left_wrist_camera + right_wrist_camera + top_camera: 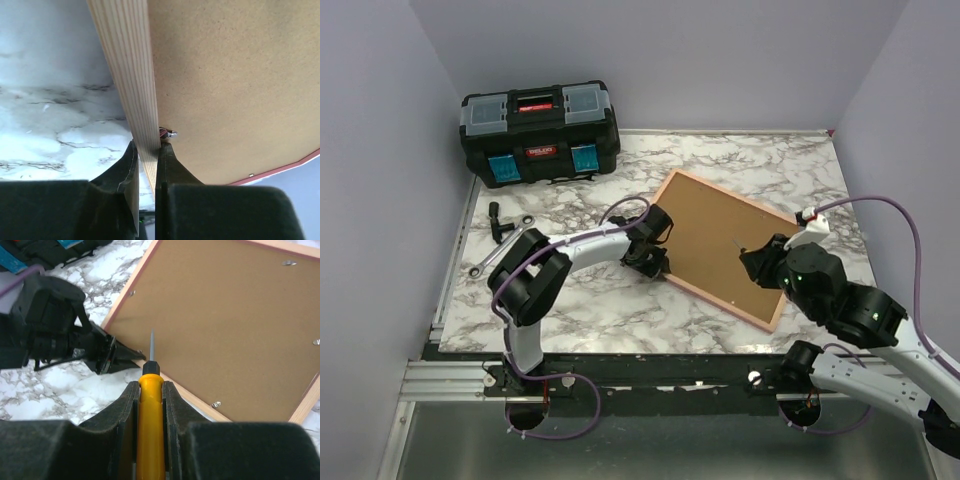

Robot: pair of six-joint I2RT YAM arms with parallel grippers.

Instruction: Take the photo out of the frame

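The frame lies slanted on the table, so my left gripper will swing outward toward the black toolbox and turn the frame's held bar (667, 275) (148, 144) with it before opening.
The pink frame (720, 297) lies face down in the middle of the table, its brown backing board (720, 235) up. The photo is hidden under the board. My left gripper (655, 265) is shut on the frame's front rail, near its left corner (127, 65), one finger on each side of the wood, next to a small metal clip (169, 133). My right gripper (760, 262) is shut on a yellow-handled screwdriver (150, 405). Its thin tip points over the backing board (225, 325) near the left gripper (135, 357).
A black toolbox (540, 133) stands at the back left. A wrench (505, 245) and a small black tool (498, 222) lie at the left edge. Metal clips (216, 404) sit along the frame's inner edge. Walls close in on three sides.
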